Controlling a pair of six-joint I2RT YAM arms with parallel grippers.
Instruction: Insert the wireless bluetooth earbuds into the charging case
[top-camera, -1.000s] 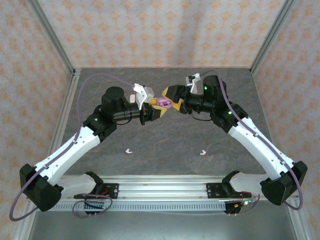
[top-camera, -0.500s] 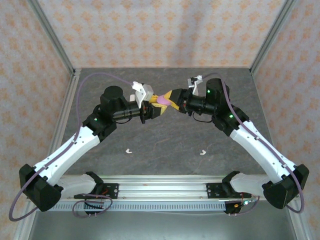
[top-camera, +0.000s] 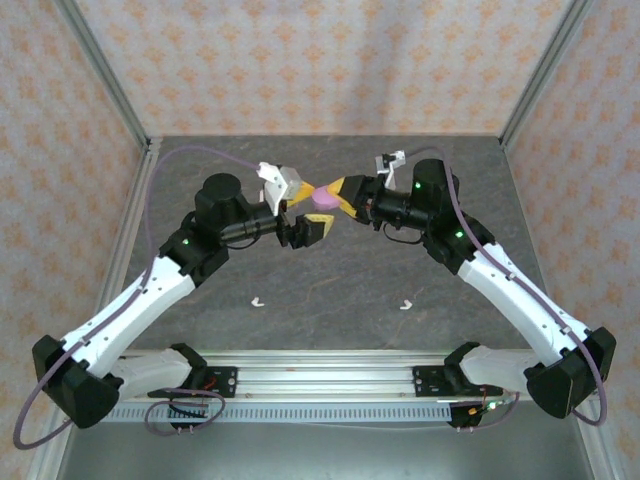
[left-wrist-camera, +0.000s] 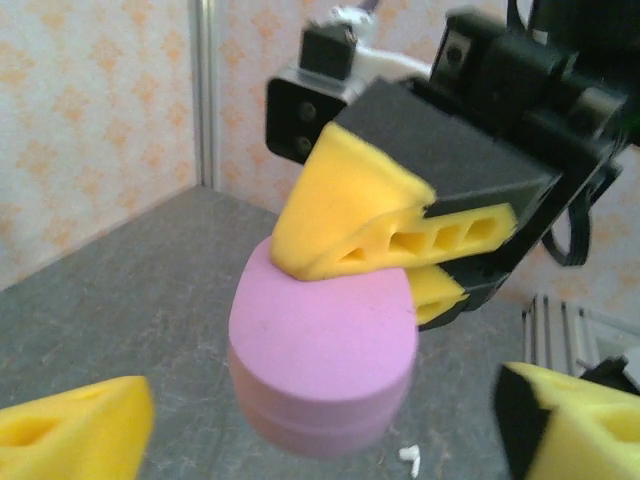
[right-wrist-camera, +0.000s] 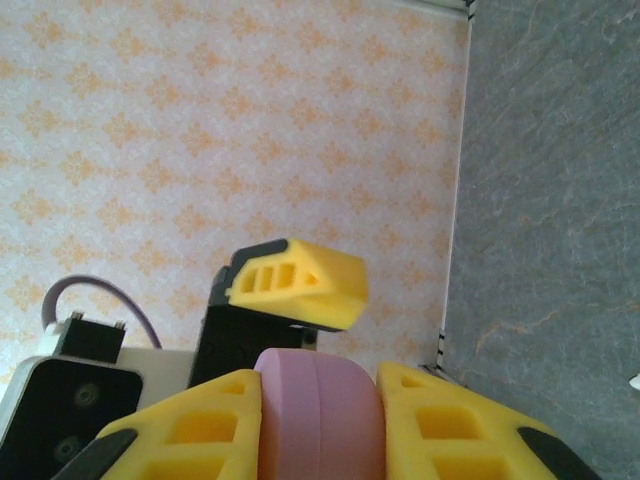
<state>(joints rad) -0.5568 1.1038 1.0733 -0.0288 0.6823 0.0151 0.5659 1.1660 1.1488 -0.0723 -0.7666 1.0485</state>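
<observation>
The bare middle tabletop is below my right gripper, so it should next go down, tip its fingers downward and release the pink charging case (top-camera: 324, 197) there.
A pink pebble-like charging case (top-camera: 324, 197) hangs in the air over the middle of the table, lid closed, seam visible. My right gripper (top-camera: 337, 199) is shut on it; in the right wrist view its yellow pads (right-wrist-camera: 190, 430) squeeze the case (right-wrist-camera: 320, 400) from both sides. My left gripper (top-camera: 310, 214) stands open just left of the case, its fingers (left-wrist-camera: 70, 435) spread wide to either side of the case (left-wrist-camera: 322, 345) without touching it. Two white earbuds lie on the table, one on the left (top-camera: 258, 300), one on the right (top-camera: 406, 305). Pink earbuds are hidden.
The grey table (top-camera: 330, 290) is walled by patterned panels with metal posts (top-camera: 105, 75). A rail (top-camera: 320, 375) carries the arm bases along the near edge. One white earbud (left-wrist-camera: 410, 457) lies on the table below the case in the left wrist view.
My left gripper has opened off the pink case and drawn back slightly to the left. The right gripper keeps the case and has shifted a little left.
</observation>
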